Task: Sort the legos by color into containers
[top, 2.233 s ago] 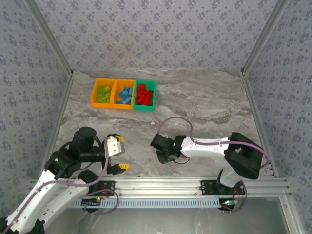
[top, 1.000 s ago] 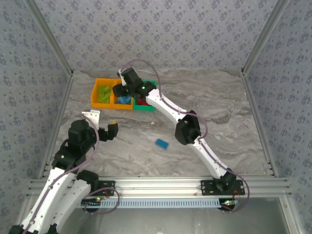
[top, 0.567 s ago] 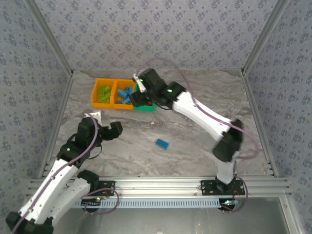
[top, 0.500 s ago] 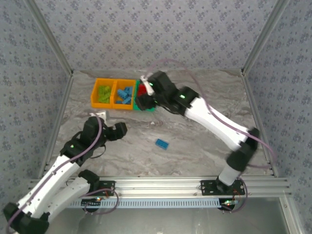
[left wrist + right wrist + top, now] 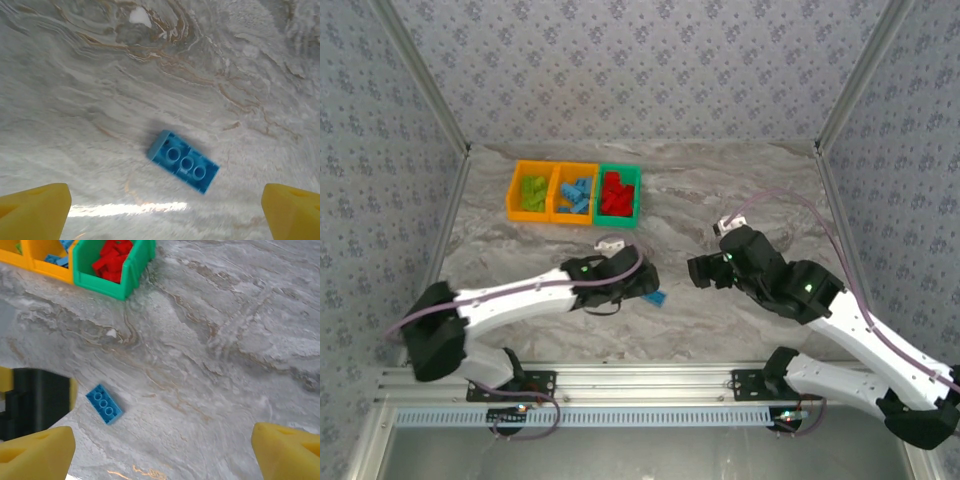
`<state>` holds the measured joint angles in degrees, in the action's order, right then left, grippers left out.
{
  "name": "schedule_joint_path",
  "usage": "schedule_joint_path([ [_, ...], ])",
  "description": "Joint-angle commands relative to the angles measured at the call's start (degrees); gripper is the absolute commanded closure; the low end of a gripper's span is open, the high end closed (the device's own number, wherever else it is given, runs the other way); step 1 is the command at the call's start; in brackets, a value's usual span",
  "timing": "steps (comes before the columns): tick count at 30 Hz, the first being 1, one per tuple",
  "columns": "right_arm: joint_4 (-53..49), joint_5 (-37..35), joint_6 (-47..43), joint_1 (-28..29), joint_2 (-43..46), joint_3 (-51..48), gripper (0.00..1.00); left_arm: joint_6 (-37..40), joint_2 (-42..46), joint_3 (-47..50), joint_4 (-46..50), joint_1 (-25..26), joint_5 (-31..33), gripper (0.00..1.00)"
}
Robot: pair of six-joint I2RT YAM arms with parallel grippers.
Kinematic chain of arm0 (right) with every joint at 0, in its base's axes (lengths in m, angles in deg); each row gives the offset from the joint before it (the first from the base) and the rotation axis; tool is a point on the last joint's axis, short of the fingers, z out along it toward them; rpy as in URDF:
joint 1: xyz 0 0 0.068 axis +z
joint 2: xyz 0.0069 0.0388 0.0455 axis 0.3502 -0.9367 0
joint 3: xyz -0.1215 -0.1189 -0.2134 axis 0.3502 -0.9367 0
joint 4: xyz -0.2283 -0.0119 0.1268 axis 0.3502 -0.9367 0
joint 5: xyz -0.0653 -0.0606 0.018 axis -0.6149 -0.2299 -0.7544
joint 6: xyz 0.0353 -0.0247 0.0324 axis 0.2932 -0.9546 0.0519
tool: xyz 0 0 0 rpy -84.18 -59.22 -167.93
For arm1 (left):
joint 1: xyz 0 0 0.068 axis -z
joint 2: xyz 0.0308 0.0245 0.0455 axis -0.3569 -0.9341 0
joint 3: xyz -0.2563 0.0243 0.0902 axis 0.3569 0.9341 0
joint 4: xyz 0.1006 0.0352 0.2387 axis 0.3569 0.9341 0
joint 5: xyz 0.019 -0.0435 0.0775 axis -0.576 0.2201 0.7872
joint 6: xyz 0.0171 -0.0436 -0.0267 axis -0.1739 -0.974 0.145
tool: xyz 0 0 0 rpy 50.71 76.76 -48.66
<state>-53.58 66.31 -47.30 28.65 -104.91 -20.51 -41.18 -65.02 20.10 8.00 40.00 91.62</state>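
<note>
The light blue brick lies slanted below the open fingers of my left gripper, so my left gripper will first go down with a slight turn to close across the brick's long sides.
One light blue brick (image 5: 183, 161) lies hollow side up on the marble table, apart from the bins. My left gripper (image 5: 165, 215) hangs just above it, open, with a yellow fingertip on either side and nothing between them. From above, the left gripper (image 5: 642, 283) partly covers the brick (image 5: 657, 298). My right gripper (image 5: 698, 271) hovers open to the right of the brick (image 5: 104, 403), holding nothing. The joined bins stand at the back left: an orange one (image 5: 516, 192) with green bricks, an orange one (image 5: 558, 196) with blue bricks, and a green one (image 5: 635, 196) with red bricks.
Patterned walls with metal posts close in the table at the left, back and right. Bare marble (image 5: 760, 200) stretches from the bins to the right wall. A metal rail (image 5: 650, 378) runs along the near edge by the arm bases.
My left arm has swung right and forward across the table to sit over the blue brick. My right arm has drawn back from the bins to the middle right.
</note>
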Motion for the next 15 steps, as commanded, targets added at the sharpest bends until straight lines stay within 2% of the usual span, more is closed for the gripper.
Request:
schedule_joint_path([
  [1,-2.85,-2.91,3.02,-0.24,0.66,-0.37,0.06,-10.32,-5.26,-3.08,-0.35,0.58,-1.93,0.03],
  [3,-2.72,-2.86,3.18,-0.19,0.7,-0.54,0.06,-13.21,-8.35,-3.49,-1.71,0.63,-3.19,0.03],
  [7,-2.07,-2.6,3.56,0.16,0.99,-1.28,0.06,-17.51,-13.44,-6.47,1.65,0.62,-4.23,0.05],
  [15,-1.77,-2.21,4.34,0.51,1.41,-2.65,0.05,-16.5,-20.3,-11.37,2.48,0.62,-5.36,0.12],
])
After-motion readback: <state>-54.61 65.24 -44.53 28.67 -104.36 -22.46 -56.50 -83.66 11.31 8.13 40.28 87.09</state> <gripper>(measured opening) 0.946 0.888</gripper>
